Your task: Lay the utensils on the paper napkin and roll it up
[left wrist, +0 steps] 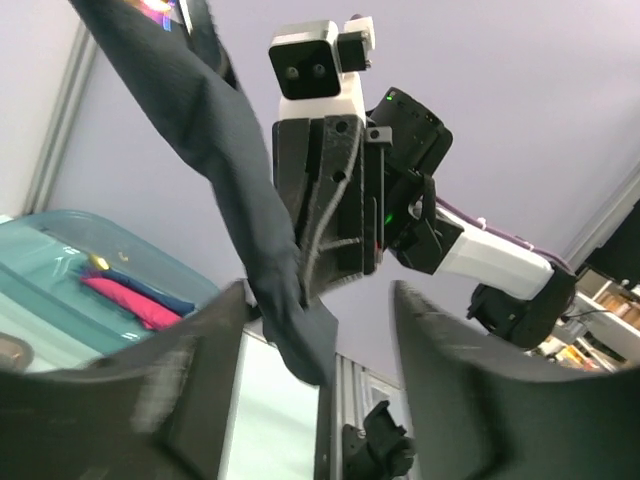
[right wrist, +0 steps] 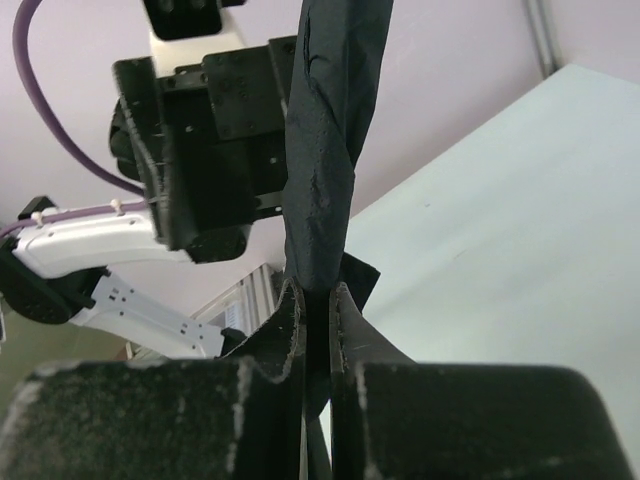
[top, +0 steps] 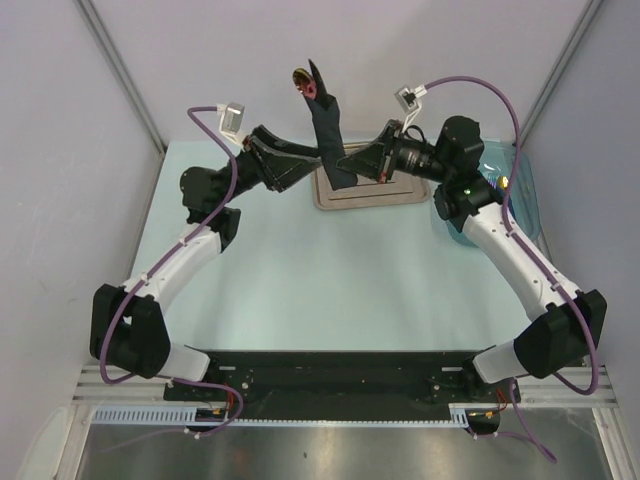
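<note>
Next, the right gripper takes the napkin [top: 328, 125] across and down inside the teal bin [top: 522, 208] with other rolls, below the gripper and to its right in the top view.
The black paper napkin [top: 328, 125] is rolled into a long tube and held upright above the beige tray [top: 400, 197]. Utensil ends poke out of its top, one shiny orange-red [top: 299, 79] and one dark. My right gripper [top: 350, 163] is shut on the roll's lower end; the right wrist view shows its jaws [right wrist: 318, 300] pinching the napkin [right wrist: 325, 150]. My left gripper [top: 306, 165] is open just left of the roll. In the left wrist view its fingers [left wrist: 320, 335] stand wide apart with the roll's [left wrist: 235, 180] lower end between them, untouched.
A teal bin [top: 520, 190] stands at the right edge of the table. In the left wrist view it holds a pink roll [left wrist: 125, 298] and a dark blue roll [left wrist: 165, 298]. Grey walls close in on the left, right and back.
</note>
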Controlling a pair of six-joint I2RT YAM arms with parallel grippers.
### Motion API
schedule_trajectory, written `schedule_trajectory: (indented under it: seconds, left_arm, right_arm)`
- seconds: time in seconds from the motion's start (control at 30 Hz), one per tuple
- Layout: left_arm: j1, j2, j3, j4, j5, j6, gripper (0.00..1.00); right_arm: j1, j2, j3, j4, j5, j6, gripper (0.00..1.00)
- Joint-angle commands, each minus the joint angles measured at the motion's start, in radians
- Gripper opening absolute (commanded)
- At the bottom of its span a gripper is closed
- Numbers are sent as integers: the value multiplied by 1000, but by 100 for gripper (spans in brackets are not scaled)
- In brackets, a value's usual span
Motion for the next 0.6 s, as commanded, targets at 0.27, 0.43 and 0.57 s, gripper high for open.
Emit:
schedule_trajectory:
  seconds: [0.27,0.43,0.57]
  left_arm:
    - [12,-67,-1,-229,24,249,90]
    - [12,-92,-25,-278,50,306,91]
    - [11,-102,-32,-301,62,321,91]
  right_arm:
    - [-332,-79,-43,-145,-50,-78,0]
    - [-533,-88,-82,-328,-105,-271,0]
    - [-701,-57,-97,-421,-154,-419,0]
